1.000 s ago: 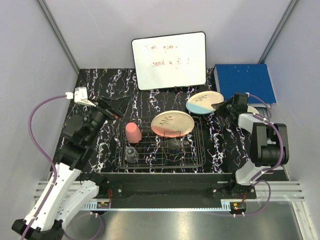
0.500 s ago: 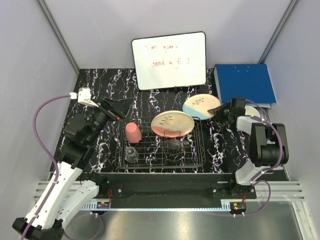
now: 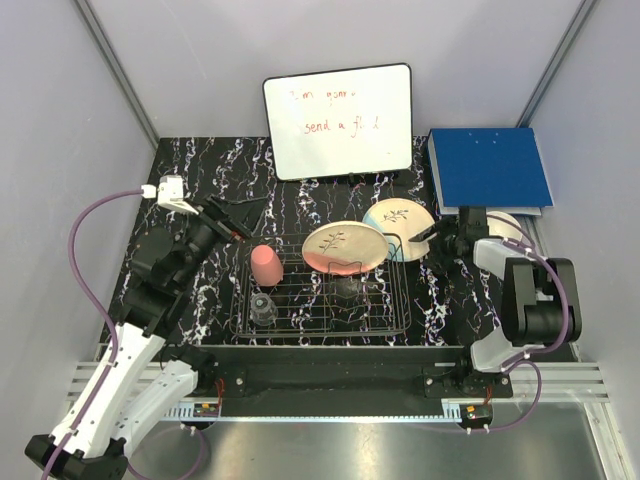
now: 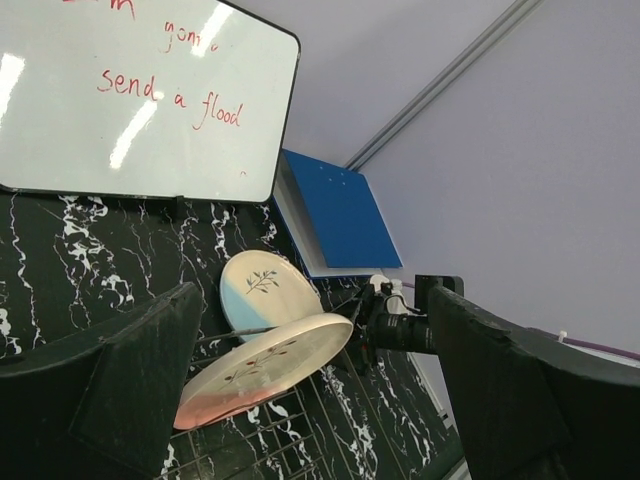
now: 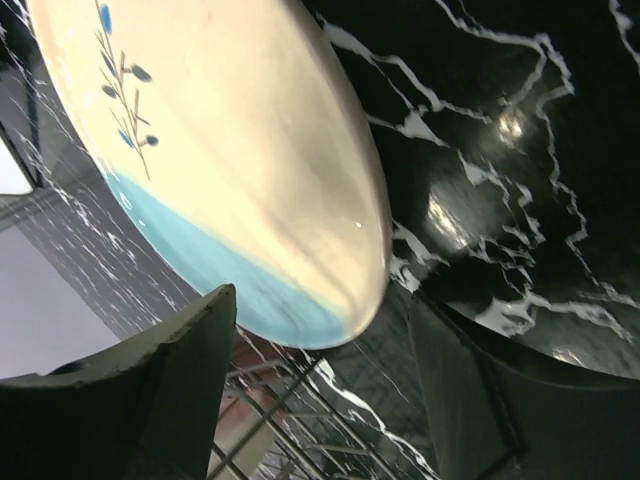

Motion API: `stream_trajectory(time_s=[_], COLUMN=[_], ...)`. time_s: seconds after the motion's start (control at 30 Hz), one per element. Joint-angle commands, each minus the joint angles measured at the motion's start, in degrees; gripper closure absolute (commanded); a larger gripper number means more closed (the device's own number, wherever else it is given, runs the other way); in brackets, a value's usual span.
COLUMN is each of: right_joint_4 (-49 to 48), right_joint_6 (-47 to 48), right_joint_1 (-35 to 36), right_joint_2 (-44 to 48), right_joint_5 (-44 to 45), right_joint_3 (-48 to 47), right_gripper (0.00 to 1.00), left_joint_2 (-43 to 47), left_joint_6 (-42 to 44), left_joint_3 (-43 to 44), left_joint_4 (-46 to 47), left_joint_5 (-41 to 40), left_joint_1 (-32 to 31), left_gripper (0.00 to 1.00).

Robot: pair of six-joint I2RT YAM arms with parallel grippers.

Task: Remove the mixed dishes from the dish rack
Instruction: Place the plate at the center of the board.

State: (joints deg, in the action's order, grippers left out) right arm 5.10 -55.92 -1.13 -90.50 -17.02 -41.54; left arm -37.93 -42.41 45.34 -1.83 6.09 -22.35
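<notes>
I will swing my left gripper right in the top view and tilt it down astride the large plate's free rim, below it by the cup.
The dish rack (image 3: 320,302) holds the large pink-banded plate (image 3: 345,246) propped at its back, a pink cup (image 3: 266,265) upside down at the left and a small clear glass (image 3: 263,309). The blue-banded plate (image 3: 398,217) sits tilted at the rack's back right corner. My right gripper (image 3: 425,238) is open, and the plate's rim (image 5: 330,320) lies between its fingers, touching neither. My left gripper (image 3: 235,215) hangs open and holds nothing, above the table behind the cup. In the left wrist view both plates (image 4: 262,288) (image 4: 265,370) show beyond the left gripper (image 4: 310,300).
A whiteboard (image 3: 338,120) with red writing leans at the back. A blue board (image 3: 490,167) lies at the back right, with a white object (image 3: 512,222) just in front of it. Grey walls close in on both sides.
The right gripper carried the blue-banded plate left and nearer, to the rack's back right corner, then opened and let go of it. The left arm shifted slightly.
</notes>
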Motion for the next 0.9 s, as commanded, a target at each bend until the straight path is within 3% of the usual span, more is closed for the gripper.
stream_trajectory(time_s=[0.0, 0.23, 0.43, 0.6, 0.73, 0.77, 0.87], right_joint_4=[8.2, 16.2, 22.6, 20.5, 12.8, 12.0, 11.6], right_joint_6=[2.1, 4.8, 7.0, 10.3, 10.4, 10.4, 11.5], right_joint_1=[0.4, 0.7, 0.8, 2.9, 3.0, 3.0, 3.0], right_joint_2=[5.1, 13.4, 21.1, 30.5, 36.0, 37.1, 38.5], right_joint_5=[0.1, 2.2, 4.4, 4.5, -0.4, -0.9, -1.8], right_joint_3=[-2.5, -7.8, -15.0, -16.4, -10.6, -10.0, -8.9], right_gripper=[0.21, 0.17, 0.18, 0.2, 0.23, 0.24, 0.25], left_joint_2=[-0.6, -2.8, -6.4, -15.7, -21.5, -22.9, -28.7], left_joint_6=[2.2, 2.9, 8.4, 24.4, 41.3, 47.9, 56.0], left_joint_3=[1.8, 2.6, 6.5, 12.9, 15.7, 17.0, 18.5], left_joint_4=[-0.1, 0.3, -2.9, -9.1, -13.9, -15.6, -17.1], left_joint_5=[2.3, 5.6, 7.9, 19.9, 11.8, 10.7, 9.1], left_joint_1=[0.1, 0.1, 0.1, -0.2, -8.8, -10.1, -11.8], left_gripper=[0.01, 0.01, 0.01, 0.01, 0.01, 0.01, 0.01])
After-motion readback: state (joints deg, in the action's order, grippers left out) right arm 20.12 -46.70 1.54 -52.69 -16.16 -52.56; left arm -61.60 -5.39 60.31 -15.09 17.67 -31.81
